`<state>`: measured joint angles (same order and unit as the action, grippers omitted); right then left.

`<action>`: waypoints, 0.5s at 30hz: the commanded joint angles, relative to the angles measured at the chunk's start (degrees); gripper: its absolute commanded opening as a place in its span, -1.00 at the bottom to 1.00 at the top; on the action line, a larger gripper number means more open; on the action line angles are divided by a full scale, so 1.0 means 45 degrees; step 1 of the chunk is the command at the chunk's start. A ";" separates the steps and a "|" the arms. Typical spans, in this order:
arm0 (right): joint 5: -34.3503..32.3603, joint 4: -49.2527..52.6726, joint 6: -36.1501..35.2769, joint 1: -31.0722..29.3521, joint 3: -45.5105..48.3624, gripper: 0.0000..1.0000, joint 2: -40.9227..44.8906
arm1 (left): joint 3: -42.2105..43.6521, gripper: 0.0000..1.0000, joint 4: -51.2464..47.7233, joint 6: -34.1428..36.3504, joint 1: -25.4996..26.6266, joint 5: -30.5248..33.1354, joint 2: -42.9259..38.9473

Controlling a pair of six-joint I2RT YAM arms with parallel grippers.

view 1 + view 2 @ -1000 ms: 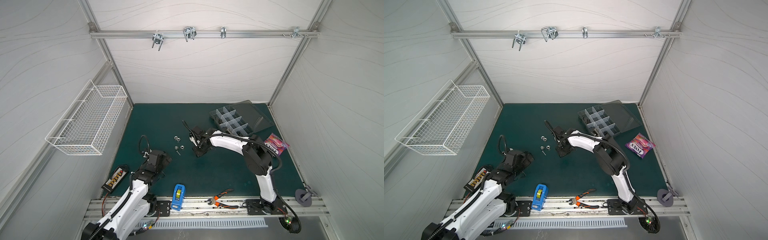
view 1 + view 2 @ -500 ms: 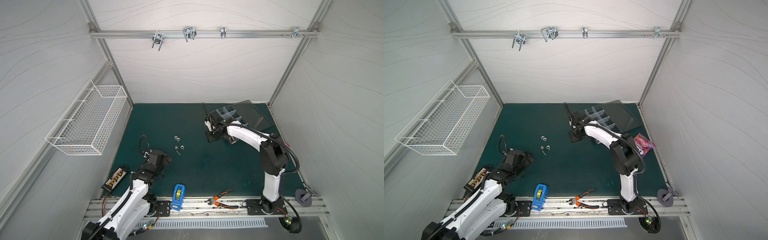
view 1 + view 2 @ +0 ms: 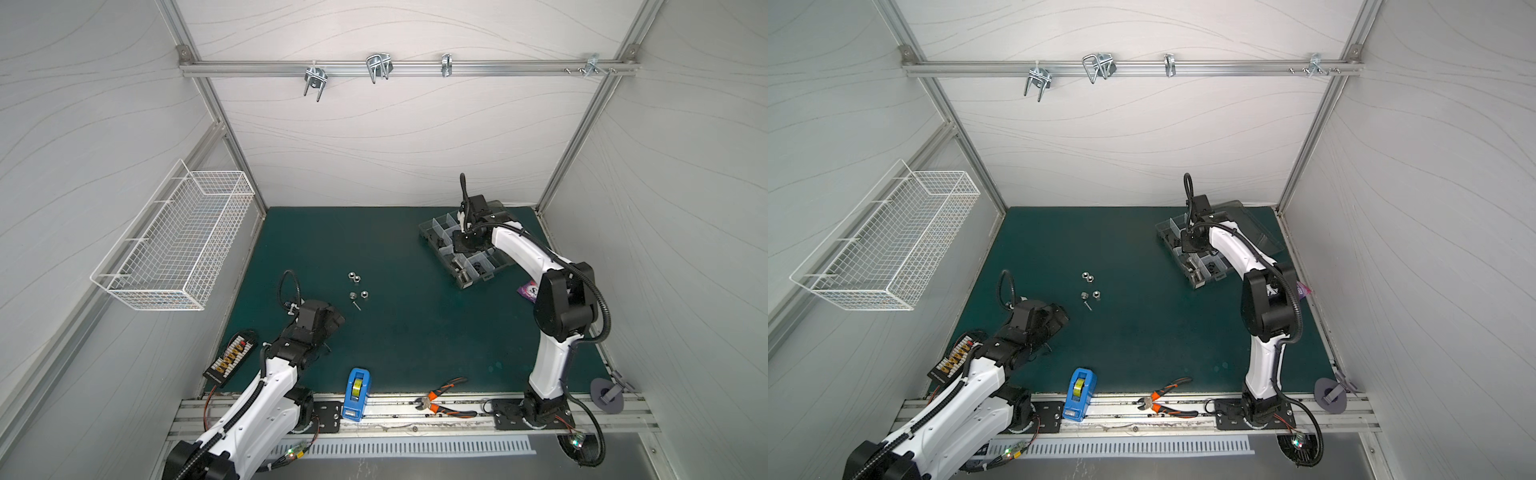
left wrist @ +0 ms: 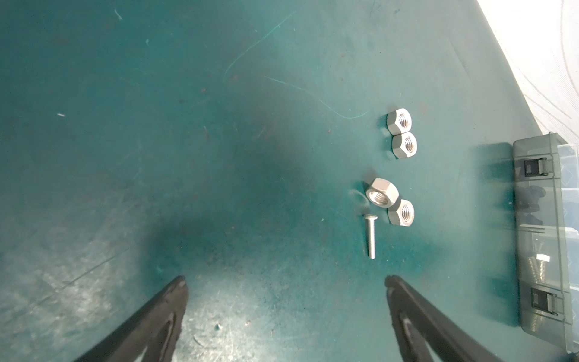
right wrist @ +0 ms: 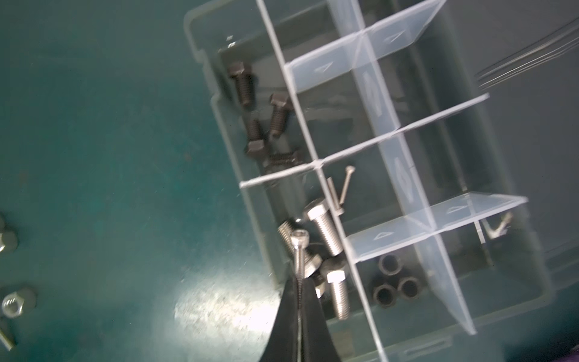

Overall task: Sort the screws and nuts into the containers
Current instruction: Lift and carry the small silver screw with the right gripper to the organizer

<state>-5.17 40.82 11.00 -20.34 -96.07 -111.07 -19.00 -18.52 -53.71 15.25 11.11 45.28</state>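
My right gripper should next move over the section of the box below it, past the divider beside the silver hex bolts, then go down and let go of the screw, because matching thin screws are there.
My right gripper (image 5: 299,282) is shut on a thin silver screw (image 5: 297,250), whose head sticks out past the fingertips. It hangs over the clear grey organizer box (image 5: 219,125) at the back right of the green mat (image 3: 464,284) (image 3: 1198,284). The containers below hold silver hex bolts (image 5: 326,232), black bolts (image 5: 247,87), black nuts (image 5: 391,282) and thin screws (image 5: 346,185). Several silver nuts (image 4: 381,191) (image 3: 352,295) and one thin screw (image 4: 371,236) (image 3: 356,306) lie loose mid-mat. My left gripper (image 4: 285,282) (image 3: 328,322) stands open and empty just short of them.
A white wire basket (image 3: 178,245) hangs on the left wall. A blue tape dispenser (image 3: 356,392) and orange-handled pliers (image 3: 442,399) lie at the front rail. A purple packet (image 3: 527,289) sits behind the right arm, and a black connector strip (image 3: 230,359) lies front left.
The right arm has swung from the loose pile at mid-mat back and to the right, and now holds the screw over the organizer box. The left arm has not moved.
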 commanded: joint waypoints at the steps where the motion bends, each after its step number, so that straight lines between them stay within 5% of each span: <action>1: -0.0243 0.0382 -0.0170 0.0324 -0.0530 -1.00 -0.0745 | -0.0696 0.99 0.0406 0.0064 -0.0068 0.0051 0.0109; 15: -0.0285 0.0715 -0.0121 0.0988 -0.1485 -1.00 -0.2252 | -0.0835 0.99 0.0479 0.0044 -0.0068 0.0016 0.0495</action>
<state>-6.02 42.22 10.92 -16.58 -101.36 -119.68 -20.14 -17.98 -53.60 15.25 10.87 47.24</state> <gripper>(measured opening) 0.049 0.994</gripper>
